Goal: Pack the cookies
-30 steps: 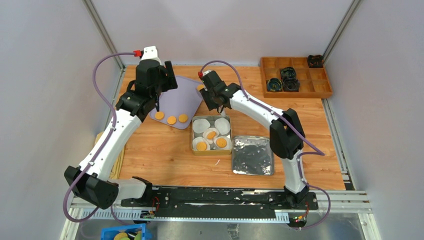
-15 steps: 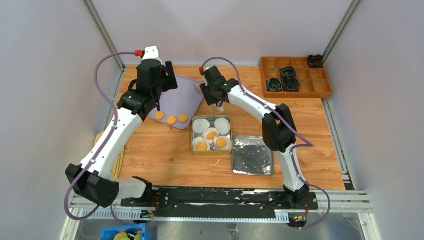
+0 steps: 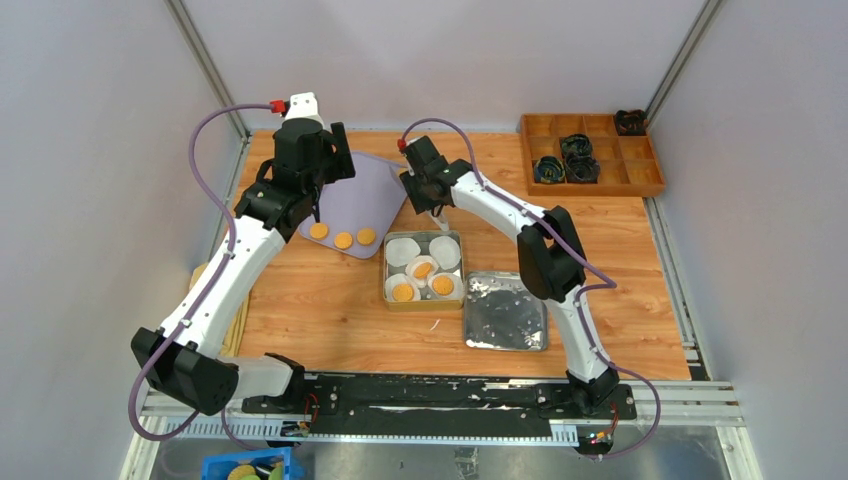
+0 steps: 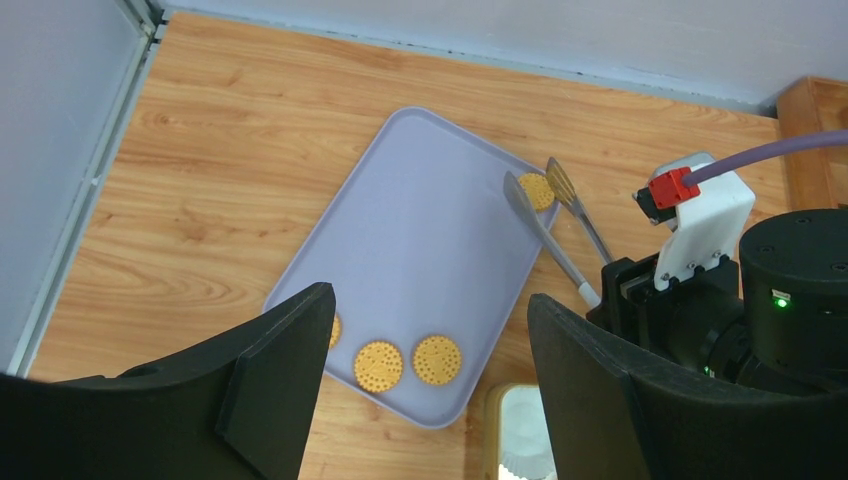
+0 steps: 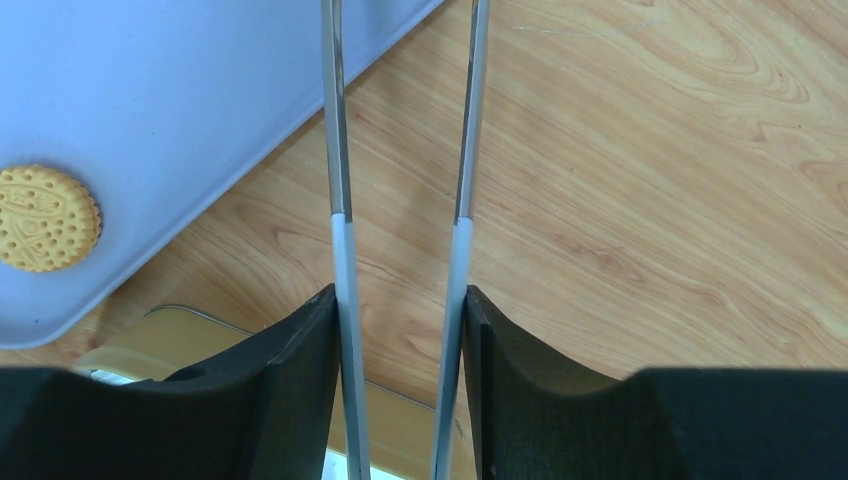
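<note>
The tin's far cup is empty. My right gripper should lift the cookie (image 4: 537, 190), bring it back over that cup, away from the tray, and release it.
Three cookies (image 3: 343, 240) lie in a row on the near end of the lavender tray (image 3: 372, 190); the left wrist view shows two of them whole (image 4: 380, 366) and one partly behind a finger. A further cookie (image 4: 537, 190) sits at the tray's right edge between the tips of metal tongs (image 4: 548, 232). My right gripper (image 5: 400, 320) is shut on the tongs (image 5: 340, 150), a finger pressed on each arm. Three cookies lie in white paper cups in the square tin (image 3: 388, 270). My left gripper (image 4: 428, 330) hangs open over the tray, holding nothing.
The tin's silver lid (image 3: 505, 310) lies to the right of the tin. A wooden compartment box (image 3: 590, 150) with dark items stands at the back right. A blue bin (image 3: 245, 468) sits below the table's near edge. Grey walls close in both sides.
The right arm's wrist has shifted a little left toward the tray with the tongs, and its elbow has swung left. The left arm has stayed put.
</note>
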Controlling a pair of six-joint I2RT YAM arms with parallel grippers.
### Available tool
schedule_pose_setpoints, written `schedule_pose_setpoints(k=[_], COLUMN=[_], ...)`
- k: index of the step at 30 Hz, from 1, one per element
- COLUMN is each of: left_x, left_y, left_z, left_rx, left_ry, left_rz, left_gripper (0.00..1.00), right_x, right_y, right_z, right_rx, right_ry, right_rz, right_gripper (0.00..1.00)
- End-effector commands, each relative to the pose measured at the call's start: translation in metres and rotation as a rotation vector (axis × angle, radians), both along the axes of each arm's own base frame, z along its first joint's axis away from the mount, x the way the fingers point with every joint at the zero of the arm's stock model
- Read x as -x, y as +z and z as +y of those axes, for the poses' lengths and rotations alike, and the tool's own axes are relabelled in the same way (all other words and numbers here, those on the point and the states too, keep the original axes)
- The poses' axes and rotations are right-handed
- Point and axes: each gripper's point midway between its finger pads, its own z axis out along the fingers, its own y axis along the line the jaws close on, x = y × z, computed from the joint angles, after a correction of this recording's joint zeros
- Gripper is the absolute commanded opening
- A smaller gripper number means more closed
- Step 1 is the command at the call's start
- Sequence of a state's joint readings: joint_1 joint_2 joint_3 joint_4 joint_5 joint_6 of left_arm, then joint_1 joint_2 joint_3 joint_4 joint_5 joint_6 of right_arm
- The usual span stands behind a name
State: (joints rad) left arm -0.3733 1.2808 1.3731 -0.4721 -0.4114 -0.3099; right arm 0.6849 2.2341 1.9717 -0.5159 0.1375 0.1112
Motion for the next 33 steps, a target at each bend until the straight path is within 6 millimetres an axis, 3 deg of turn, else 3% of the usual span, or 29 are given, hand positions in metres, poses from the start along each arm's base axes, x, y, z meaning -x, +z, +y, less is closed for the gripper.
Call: schedule_pose_setpoints(k=[1,13,21,27,33], left_x=[-0.002,0.0,0.002,0.004,0.007], left_y=[0.004,0.008,0.007,0.009,0.013], left_z=[0.004,0.005,0.008,0.008,0.007], left_rx=[-0.002,0.0,-0.009,-0.003,0.009], left_ry=[0.013,0.014,0.023,0.021,0.016], left_rz=[-0.024,-0.035,-0.033,-0.037,-0.044], left_gripper=[0.76,0.76,0.77,0.76,0.77], right_x=[-0.005,0.005,0.015,0.022,0.055], right_y=[0.022,0.022,0.021,0.059,0.111], right_z=[-0.014,-0.012,-0.001,-0.002,-0.024], right_rx=[0.02,0.013,-0.043,-0.092,-0.132], right_ry=[-0.04,-0.025,0.012,0.024,0.021], right_rz=[-0.042,0.004,0.061,0.014,-0.05], right_gripper=[0.49,0.45,0.22,0.15,0.14])
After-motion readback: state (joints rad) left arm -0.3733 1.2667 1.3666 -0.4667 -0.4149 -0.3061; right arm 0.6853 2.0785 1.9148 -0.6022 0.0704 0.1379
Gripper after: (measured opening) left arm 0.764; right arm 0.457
